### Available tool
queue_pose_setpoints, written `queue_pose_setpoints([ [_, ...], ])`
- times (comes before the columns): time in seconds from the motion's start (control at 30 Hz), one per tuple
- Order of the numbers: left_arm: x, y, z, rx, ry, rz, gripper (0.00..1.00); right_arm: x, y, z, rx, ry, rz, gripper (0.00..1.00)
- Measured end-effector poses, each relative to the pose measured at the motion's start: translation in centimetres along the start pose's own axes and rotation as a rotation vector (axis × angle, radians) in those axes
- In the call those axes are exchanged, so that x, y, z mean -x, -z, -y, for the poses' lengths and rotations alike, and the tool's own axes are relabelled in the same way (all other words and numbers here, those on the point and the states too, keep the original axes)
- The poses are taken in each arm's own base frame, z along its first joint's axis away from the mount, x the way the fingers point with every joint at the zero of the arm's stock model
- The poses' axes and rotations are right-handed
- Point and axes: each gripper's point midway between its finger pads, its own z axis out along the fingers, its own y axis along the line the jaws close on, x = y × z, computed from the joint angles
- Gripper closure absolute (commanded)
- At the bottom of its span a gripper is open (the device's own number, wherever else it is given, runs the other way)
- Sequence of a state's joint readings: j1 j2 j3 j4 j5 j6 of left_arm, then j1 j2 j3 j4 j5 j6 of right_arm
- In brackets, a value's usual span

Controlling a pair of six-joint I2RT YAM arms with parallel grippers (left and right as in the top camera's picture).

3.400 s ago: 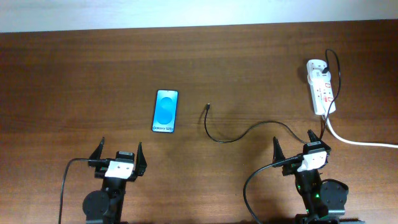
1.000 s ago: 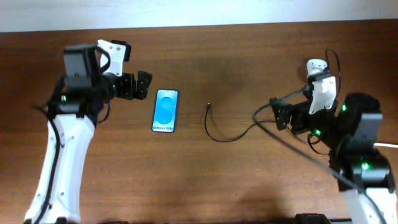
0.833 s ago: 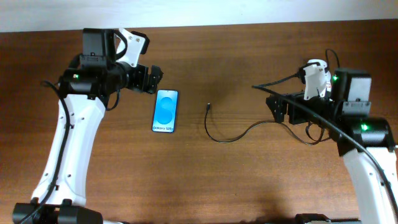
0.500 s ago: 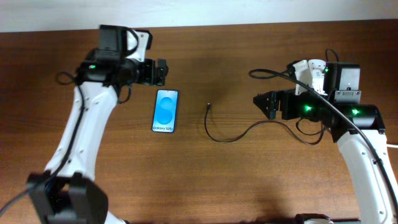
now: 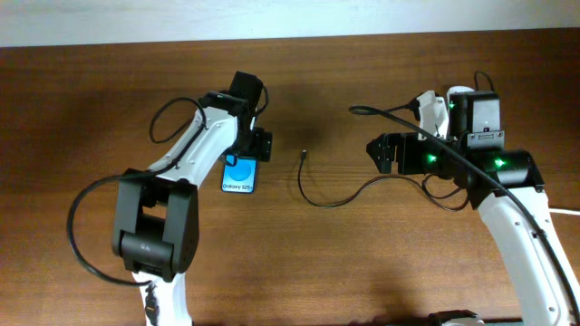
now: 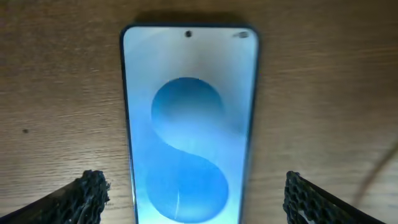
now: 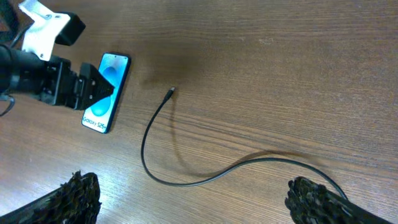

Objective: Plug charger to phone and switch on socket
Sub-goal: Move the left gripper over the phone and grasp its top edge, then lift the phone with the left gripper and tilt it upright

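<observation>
Next, my right gripper will move across past the cable's connector (image 5: 304, 154) and close on the phone's lettered end (image 5: 238, 187), since that end lies to its left in the overhead view.
The phone (image 5: 237, 178) lies flat on the wooden table, blue screen up. It fills the left wrist view (image 6: 189, 124). My left gripper (image 5: 257, 145) hovers over its top half, open, with a finger on each side (image 6: 196, 190). The charger cable (image 5: 328, 203) curves across the table, and its small connector (image 5: 304, 154) lies free to the right of the phone. My right gripper (image 5: 380, 154) is open and empty above the cable (image 7: 198, 196). The right wrist view shows the connector (image 7: 171, 93) and the phone (image 7: 106, 93). The socket is hidden under the right arm.
A thick white cord (image 5: 567, 210) shows at the right edge. The right arm's own black cables (image 5: 390, 113) loop above the table. The left arm (image 5: 195, 145) stretches over the table left of the phone. A pale wall strip (image 5: 290, 18) runs along the far edge.
The left arm has swung right and down, so its gripper is now over the phone. The right gripper has shifted left and forward above the cable. Phone and cable have not moved.
</observation>
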State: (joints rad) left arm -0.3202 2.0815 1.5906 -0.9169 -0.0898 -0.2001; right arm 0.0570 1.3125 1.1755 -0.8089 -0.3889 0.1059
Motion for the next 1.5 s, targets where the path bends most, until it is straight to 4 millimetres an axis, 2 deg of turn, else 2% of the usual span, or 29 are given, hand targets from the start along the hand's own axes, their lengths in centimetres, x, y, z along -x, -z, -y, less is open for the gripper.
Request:
queue_pose_setpoints([
  [0.1,-0.8,-2.1,-0.5,0.017,0.008,-0.053,0.06,-0.2,0.0,0.0,-0.001,-0.004,-0.008,0.01],
  [0.3,-0.6,-2.4,-0.9,-0.019,0.035,-0.057,0.05,-0.4,0.0,0.1,-0.003,-0.007,-0.018,0.01],
  [0.43,-1.1,-3.7,-0.2,-0.064,0.021,-0.097,0.06,-0.6,0.0,0.1,-0.006,-0.009,-0.024,0.01],
  [0.63,-1.5,-3.6,-0.2,-0.069,0.007,-0.112,0.21,-0.8,0.0,0.2,-0.008,-0.013,-0.031,0.02],
  [0.87,-1.4,-3.5,-0.2,-0.070,0.007,-0.113,0.28,-0.8,0.0,0.2,-0.008,-0.014,-0.034,0.01],
  [0.97,-1.3,-3.2,0.1,-0.082,0.008,-0.140,0.38,-0.9,0.0,0.2,-0.008,-0.014,-0.034,0.02],
  [1.13,0.8,-0.9,0.5,-0.098,0.007,-0.102,0.49,-0.8,0.0,0.2,-0.008,-0.014,-0.034,0.02],
  [1.17,0.9,-0.7,0.5,-0.099,0.007,-0.100,0.61,-0.8,0.0,0.2,-0.008,-0.014,-0.034,0.02],
  [1.23,1.1,0.0,0.5,-0.099,0.007,-0.102,0.77,-0.8,0.0,0.2,-0.008,-0.014,-0.034,0.02],
  [1.27,1.3,0.5,0.5,-0.099,0.008,-0.103,0.98,-0.8,0.0,0.2,-0.007,-0.014,-0.034,0.01],
  [1.37,2.1,2.1,0.8,-0.119,0.069,-0.092,1.00,-0.5,0.0,0.1,-0.007,-0.036,-0.022,0.02],
  [1.47,1.9,2.6,2.8,-0.242,0.231,-0.136,1.00,0.5,0.0,0.0,0.000,-0.128,0.019,0.01],
  [1.5,1.8,2.9,3.3,-0.289,0.288,-0.157,1.00,0.8,0.0,0.0,0.002,-0.170,0.029,0.05],
])
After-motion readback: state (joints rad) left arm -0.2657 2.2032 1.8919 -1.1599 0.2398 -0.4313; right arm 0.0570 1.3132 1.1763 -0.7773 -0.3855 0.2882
